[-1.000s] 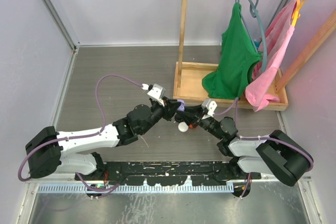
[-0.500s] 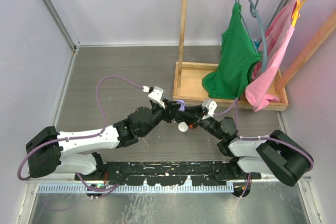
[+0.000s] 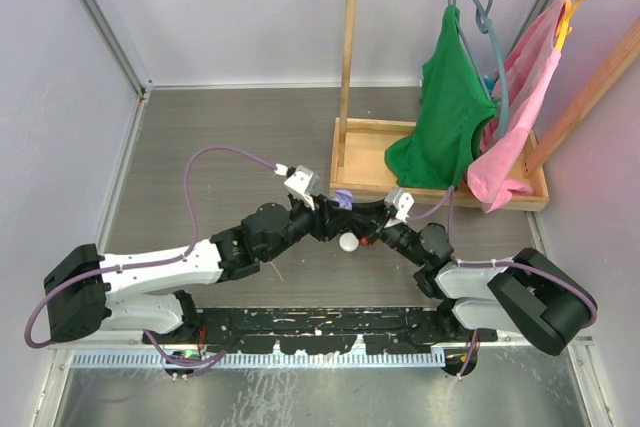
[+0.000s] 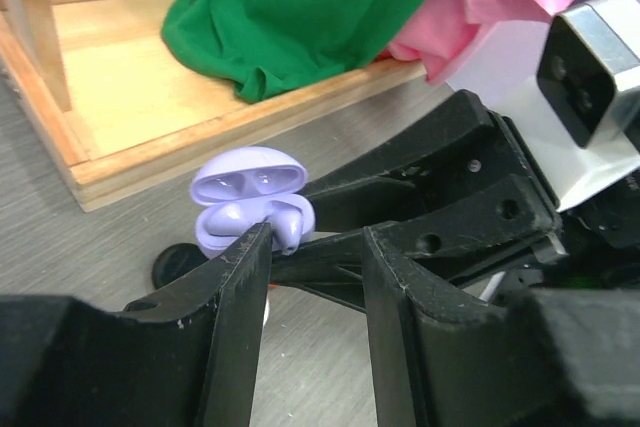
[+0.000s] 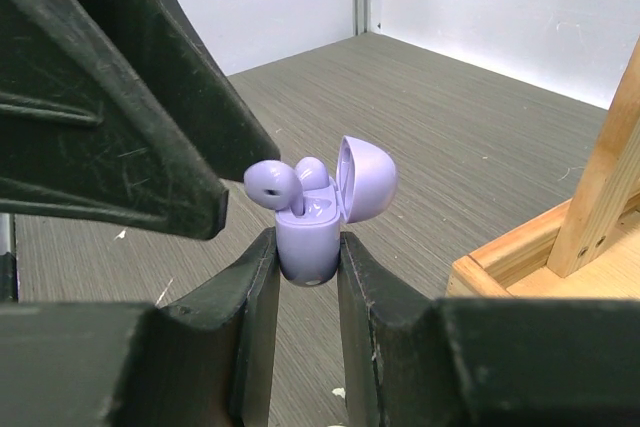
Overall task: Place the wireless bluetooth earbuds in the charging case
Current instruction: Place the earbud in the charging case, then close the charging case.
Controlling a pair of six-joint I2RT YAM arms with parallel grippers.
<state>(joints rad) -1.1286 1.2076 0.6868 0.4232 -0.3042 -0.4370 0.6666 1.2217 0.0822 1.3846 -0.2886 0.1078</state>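
Observation:
One earbud still sticks up out of the open case, so my left gripper needs to push it in and close the lid before I move my right gripper back and down and release the case on the tabletop (image 3: 331, 246) (image 5: 311, 403) beside the white disc.
The lilac charging case (image 5: 308, 242) is held upright off the table, lid (image 5: 366, 177) swung open, with my right gripper (image 5: 306, 247) shut on its body. Two lilac earbuds sit in it: one (image 5: 272, 185) stands high in its socket with its head leaning left, the other (image 5: 312, 173) sits lower behind. My left gripper (image 4: 315, 242) is open, nothing between its fingers; its left fingertip (image 4: 250, 247) is right beside the raised earbud (image 4: 288, 222). From above, both grippers meet at the case (image 3: 343, 199) at mid-table.
A white disc (image 3: 347, 242) lies on the table just below the grippers and a black disc (image 4: 172, 265) lies beneath the case. The wooden rack's tray (image 3: 362, 162), with hanging green (image 3: 445, 117) and pink (image 3: 520, 107) garments, stands close behind on the right.
My left gripper's jaws have parted, letting go of the lilac earbud, which now sits in the case. The right gripper has held the case still.

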